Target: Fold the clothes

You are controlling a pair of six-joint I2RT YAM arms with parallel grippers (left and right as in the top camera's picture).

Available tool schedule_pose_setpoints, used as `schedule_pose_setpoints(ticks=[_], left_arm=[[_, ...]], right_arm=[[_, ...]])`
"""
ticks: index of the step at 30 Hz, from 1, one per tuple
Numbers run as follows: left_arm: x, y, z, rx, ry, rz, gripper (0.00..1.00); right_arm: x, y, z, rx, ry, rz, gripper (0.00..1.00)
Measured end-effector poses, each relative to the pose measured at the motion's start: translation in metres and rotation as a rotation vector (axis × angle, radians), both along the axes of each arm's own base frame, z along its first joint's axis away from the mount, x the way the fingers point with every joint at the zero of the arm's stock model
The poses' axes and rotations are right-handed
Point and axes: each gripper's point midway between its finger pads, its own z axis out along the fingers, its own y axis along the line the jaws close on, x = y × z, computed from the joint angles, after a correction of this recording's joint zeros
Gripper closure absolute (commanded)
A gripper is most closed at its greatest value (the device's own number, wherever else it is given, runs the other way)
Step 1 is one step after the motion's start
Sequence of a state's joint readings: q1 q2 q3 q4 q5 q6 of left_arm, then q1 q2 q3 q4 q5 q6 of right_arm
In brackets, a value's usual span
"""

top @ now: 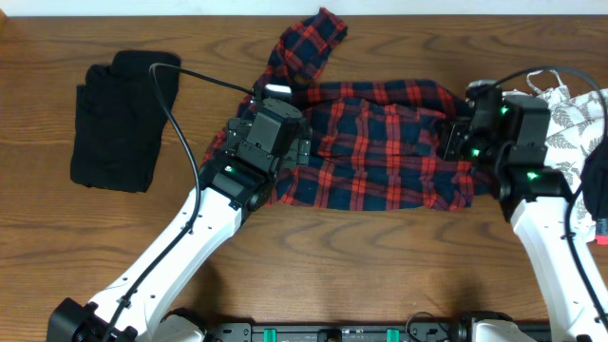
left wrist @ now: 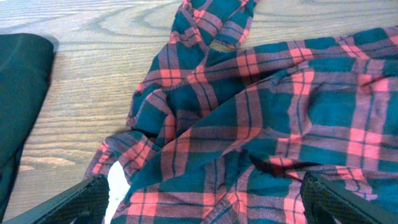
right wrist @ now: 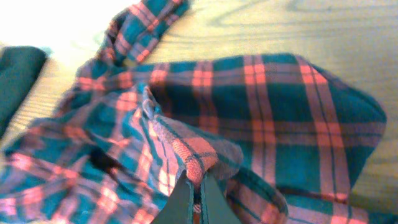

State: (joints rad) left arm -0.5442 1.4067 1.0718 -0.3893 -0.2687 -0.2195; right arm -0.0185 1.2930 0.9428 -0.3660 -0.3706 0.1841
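Observation:
The pinched fold stands bunched above the shirt [top: 380,142]. My right gripper will next pull it toward the white leaf-print garment, lower it onto the shirt's end [top: 481,175] and let go.
The red-and-navy plaid shirt [top: 380,142] lies crumpled across the table's middle, one sleeve [top: 309,47] thrown toward the back. My left gripper [left wrist: 202,199] is open, its fingers spread wide over the shirt's left part near the white neck label [left wrist: 115,180]. My right gripper [right wrist: 196,186] is shut on a pinched fold of the plaid shirt [right wrist: 199,158] at the shirt's right end. A black garment [top: 119,119] lies folded at the far left. A white leaf-print garment [top: 579,114] lies at the right edge.
Bare wood table [top: 380,256] lies in front of the shirt. The black garment's edge shows in the left wrist view [left wrist: 18,99]. Cables run over the left arm and beside the right arm.

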Motion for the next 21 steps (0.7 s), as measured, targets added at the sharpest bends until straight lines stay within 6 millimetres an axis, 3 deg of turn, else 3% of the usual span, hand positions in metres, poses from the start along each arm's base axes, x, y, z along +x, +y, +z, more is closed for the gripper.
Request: schedule_pose_setpoints(ticks=[4, 8, 21], left_arm=[[0.0, 0.0, 0.0, 0.0, 0.0, 0.001, 0.02], [0.0, 0.0, 0.0, 0.0, 0.0, 0.0, 0.02], [0.0, 0.0, 0.0, 0.0, -0.001, 0.0, 0.02]], right_arm=[[-0.001, 0.003, 0.023, 0.028, 0.021, 0.0, 0.99], [-0.006, -0.005, 0.031, 0.038, 0.069, -0.047, 0.99], [-0.035, -0.083, 0.006, 0.153, 0.284, -0.398, 0.99]])
